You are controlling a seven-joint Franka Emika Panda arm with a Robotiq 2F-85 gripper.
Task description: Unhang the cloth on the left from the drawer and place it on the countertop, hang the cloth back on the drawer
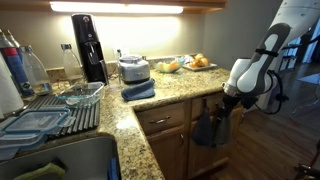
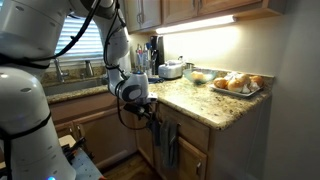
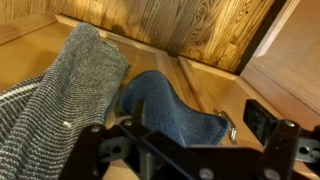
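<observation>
The upper fold of the dark slate-blue cloth is still below the gripper's open fingertips, so the gripper needs to move down and outward toward the drawer [image 1: 165, 119] next, onto that fold, and close.
The dark slate-blue cloth [image 3: 165, 112] hangs on the honey-brown wooden drawer [image 1: 165, 119], next to a lighter grey cloth [image 3: 60, 100]. In both exterior views the cloth shows as a dark hanging shape [image 1: 210, 131] [image 2: 166, 140] below the speckled granite countertop [image 1: 172, 95] [image 2: 185, 97]. My gripper [image 3: 197, 118] is open, with its fingers on either side of the cloth's upper fold. A small metal pull [image 3: 232, 132] shows just beside the cloth. In the exterior views the gripper [image 1: 223, 103] [image 2: 150, 110] is at the drawer front, just under the counter edge.
A folded lighter blue towel [image 1: 138, 90] lies on the countertop near a toaster [image 1: 133, 68]. A plate of food [image 2: 238, 84] and a bowl [image 1: 168, 66] stand further along. A sink and dish rack [image 1: 45, 118] are at one end. The cabinet doors [image 1: 170, 150] are below.
</observation>
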